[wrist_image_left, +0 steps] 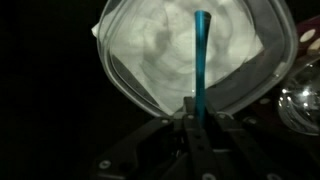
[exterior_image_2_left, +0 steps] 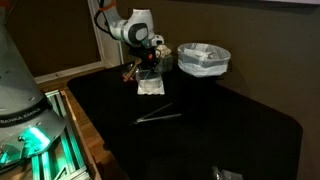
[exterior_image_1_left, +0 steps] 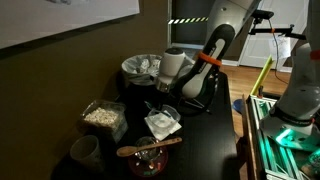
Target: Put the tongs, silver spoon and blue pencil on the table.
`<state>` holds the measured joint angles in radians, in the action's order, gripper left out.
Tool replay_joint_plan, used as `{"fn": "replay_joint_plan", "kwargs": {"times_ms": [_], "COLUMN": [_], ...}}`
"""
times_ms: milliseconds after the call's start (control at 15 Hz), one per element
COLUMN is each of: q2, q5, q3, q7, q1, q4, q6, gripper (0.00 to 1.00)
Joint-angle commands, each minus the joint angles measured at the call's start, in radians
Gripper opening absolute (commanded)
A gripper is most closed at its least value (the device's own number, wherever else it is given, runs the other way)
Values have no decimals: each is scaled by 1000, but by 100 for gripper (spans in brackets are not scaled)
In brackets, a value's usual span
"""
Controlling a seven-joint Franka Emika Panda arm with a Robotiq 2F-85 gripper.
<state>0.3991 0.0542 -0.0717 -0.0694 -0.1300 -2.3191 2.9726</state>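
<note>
My gripper is to move up from the dish [exterior_image_1_left: 162, 124] next, then across and down to the bare tabletop beside the tongs, and let go of the pencil there, because that spot is clear.
My gripper [wrist_image_left: 197, 113] is shut on the blue pencil [wrist_image_left: 201, 55], which sticks out straight from the jaws. In the wrist view the pencil hangs over the clear plastic dish, which sits on a white napkin [wrist_image_left: 160, 50]. In both exterior views the gripper [exterior_image_1_left: 161, 99] [exterior_image_2_left: 150, 68] hovers just above the dish [exterior_image_1_left: 162, 124] [exterior_image_2_left: 152, 87]. The tongs [exterior_image_2_left: 158, 116] lie flat on the black table [exterior_image_2_left: 235, 125], in front of the dish. I cannot make out the silver spoon.
A brown wooden spoon [exterior_image_1_left: 150, 147] rests on a clear glass bowl. A container of white bits [exterior_image_1_left: 103, 115], a mug [exterior_image_1_left: 85, 151] and a plastic-lined bin [exterior_image_1_left: 142, 67] [exterior_image_2_left: 203, 59] stand nearby. A glass [wrist_image_left: 305, 100] is beside the dish. A small pale object [exterior_image_2_left: 225, 174] lies at the table's near edge.
</note>
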Motion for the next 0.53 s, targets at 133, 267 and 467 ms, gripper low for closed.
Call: {"fn": "replay_joint_plan", "kwargs": {"times_ms": [133,267,467], "q2": [-270,-353,-440], "q5": [-4,38,149], "q3": [-49,18,102], "q7": [-39,-10,31], "q1": [79,64,77], "q4": [-228,-293,-364], "q6": [112,104,36], "gripper": [2,2,2]}}
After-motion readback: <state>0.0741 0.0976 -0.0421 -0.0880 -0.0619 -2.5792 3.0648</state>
